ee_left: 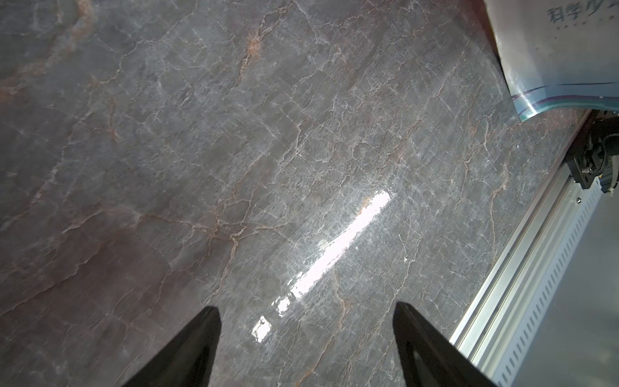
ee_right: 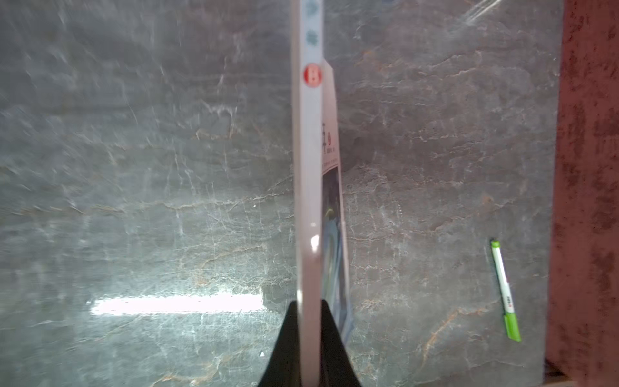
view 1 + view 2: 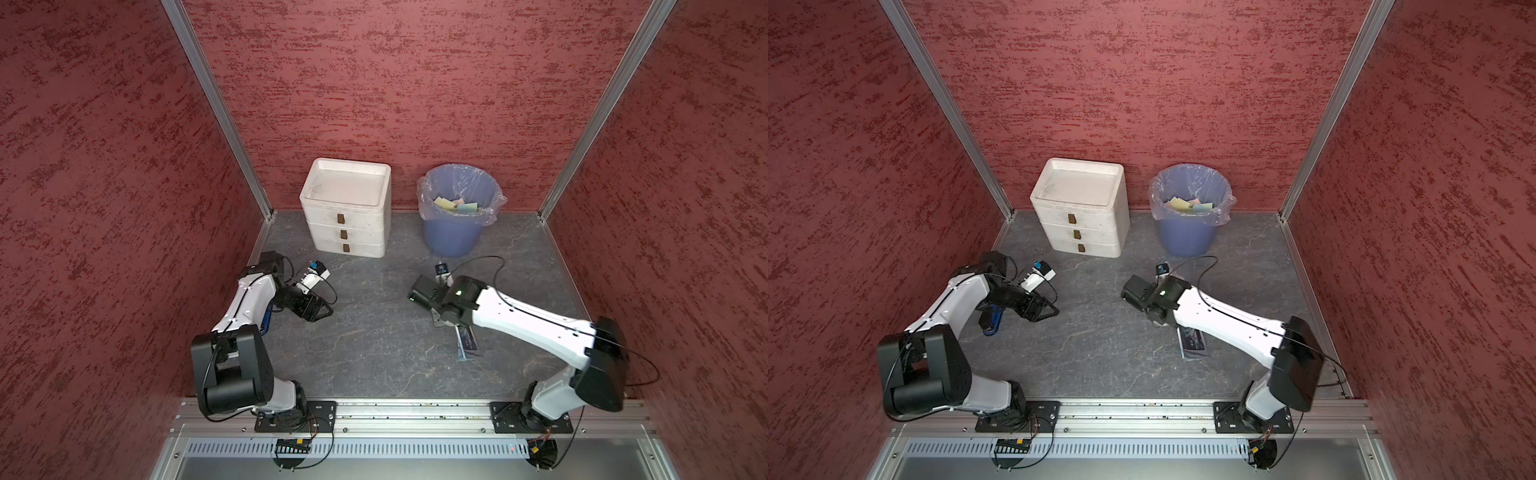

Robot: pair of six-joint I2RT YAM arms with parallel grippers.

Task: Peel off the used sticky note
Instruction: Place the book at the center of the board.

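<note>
My right gripper needs to move toward my left gripper and down next, and lay the spine edge on the bare tabletop to let go of it, because the book (image 3: 467,343) is standing on edge.
My right gripper (image 2: 310,303) is shut on the pale spine edge of a thin book (image 2: 308,167). In both top views the book (image 3: 467,343) (image 3: 1192,343) shows partly under my right wrist, right of the table's middle. No sticky note shows on the parts of the book that I can see. Several pastel sticky notes (image 3: 455,205) lie inside the bin. My left gripper (image 1: 306,310) is open and empty above bare table, at the left (image 3: 322,309). One corner of the book (image 1: 552,50) shows in the left wrist view.
A blue bin (image 3: 453,239) with a plastic liner stands at the back right. A white three-drawer unit (image 3: 347,208) stands at the back left. A green and white pen (image 2: 504,288) lies near the red wall. A blue object (image 3: 992,320) lies under my left arm.
</note>
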